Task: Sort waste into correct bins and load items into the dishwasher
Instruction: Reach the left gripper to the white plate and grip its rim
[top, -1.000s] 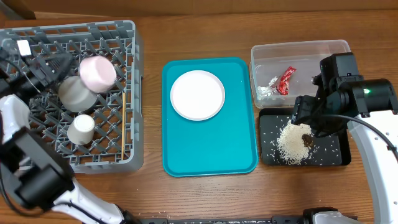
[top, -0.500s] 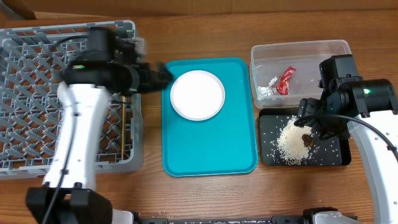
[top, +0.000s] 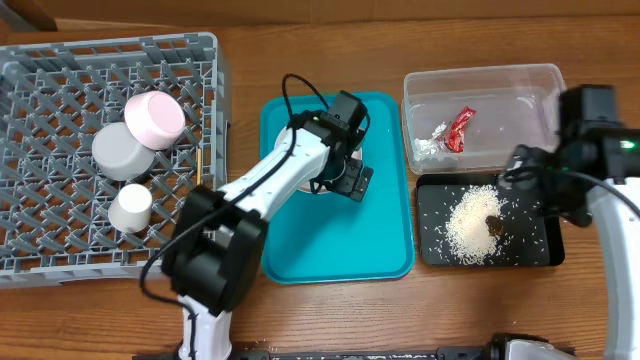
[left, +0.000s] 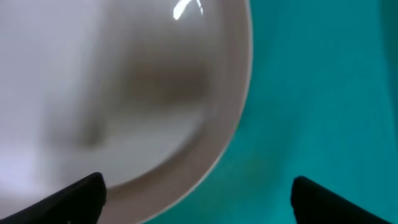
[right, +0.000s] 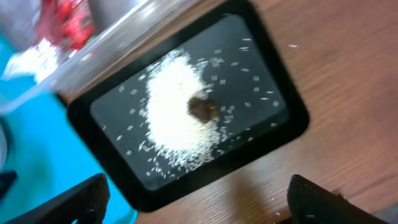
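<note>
My left gripper lowers onto the rim's side toward the black tray next and closes, since the white plate's rim already runs between the open fingers.
My left gripper (top: 347, 178) is low over the teal tray (top: 300, 250), open and empty. In the left wrist view its fingers (left: 199, 200) straddle the rim of the white plate (left: 118, 93); the arm hides most of that plate from overhead. My right gripper (top: 540, 188) hangs open and empty over the right part of the black tray (top: 432, 250), which holds the rice (top: 468, 228) and the brown lump (top: 492, 222). Both show in the right wrist view (right: 174, 118). The clear tub (top: 520, 80) holds the red-and-silver wrapper (top: 459, 128).
The grey rack (top: 40, 260) at the left holds a pink-bottomed bowl (top: 155, 117), a larger upturned dish (top: 120, 153) and a small cup (top: 131, 208). A chopstick (top: 203, 165) lies along its right wall. Bare wood runs along the front.
My left arm has swung from the rack across to the teal tray and dropped onto the plate's edge. My right gripper has drawn back to the right, off the rice pile.
</note>
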